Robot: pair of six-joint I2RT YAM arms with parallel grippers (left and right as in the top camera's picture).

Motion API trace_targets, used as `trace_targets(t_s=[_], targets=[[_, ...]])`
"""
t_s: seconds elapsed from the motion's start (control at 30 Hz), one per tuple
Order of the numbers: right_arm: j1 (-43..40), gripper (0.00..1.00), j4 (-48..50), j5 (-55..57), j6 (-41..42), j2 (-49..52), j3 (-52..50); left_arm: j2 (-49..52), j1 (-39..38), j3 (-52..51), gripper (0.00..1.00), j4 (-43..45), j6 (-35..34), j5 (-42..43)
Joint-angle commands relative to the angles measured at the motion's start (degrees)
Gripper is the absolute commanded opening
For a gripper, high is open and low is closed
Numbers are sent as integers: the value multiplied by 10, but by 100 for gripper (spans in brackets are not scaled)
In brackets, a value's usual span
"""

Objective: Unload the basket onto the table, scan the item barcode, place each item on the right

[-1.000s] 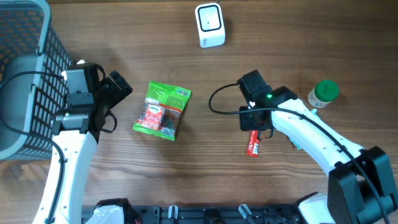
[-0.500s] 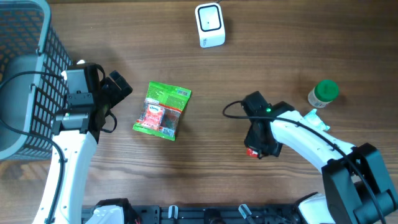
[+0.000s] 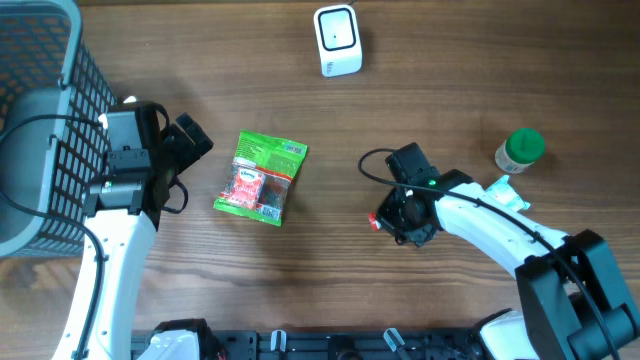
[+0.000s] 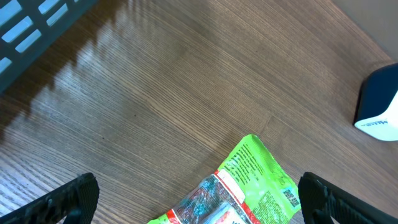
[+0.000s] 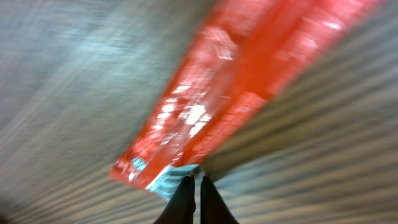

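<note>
My right gripper should turn next and move slightly outward, to let go of the red packet's edge over the bare tabletop, which is on the gripper's scanner side.
A red snack packet (image 5: 249,81) fills the blurred right wrist view, its barcode end pinched between my right gripper's (image 5: 199,186) nearly closed fingers. From overhead only a red tip of the packet (image 3: 376,222) pokes out left of the right gripper (image 3: 402,214). The white scanner (image 3: 337,40) stands at the back centre, apart from both arms, and its corner shows as the scanner (image 4: 380,102) in the left wrist view. My left gripper (image 3: 188,165) hangs wide open left of a green snack bag (image 3: 262,178). That green bag (image 4: 249,186) lies on the table to the right of the left gripper (image 4: 202,208).
A grey wire basket (image 3: 40,120) stands at the left edge behind the left arm. A green-capped bottle (image 3: 520,150) and a pale teal packet (image 3: 505,192) sit at the right, close to the right arm.
My right gripper moved down over the red packet. It then shifted left, and the packet's end now sticks out to the left. The left arm stayed still.
</note>
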Motion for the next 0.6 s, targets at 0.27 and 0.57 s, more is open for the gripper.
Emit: trace_targets(t_s=[0.27, 0.57], targets=[[-1, 4, 65, 25, 13, -2, -2, -1, 3, 1, 100, 0, 5, -6], [-1, 4, 70, 57, -52, -3, -2, -1, 3, 1, 100, 0, 5, -6]])
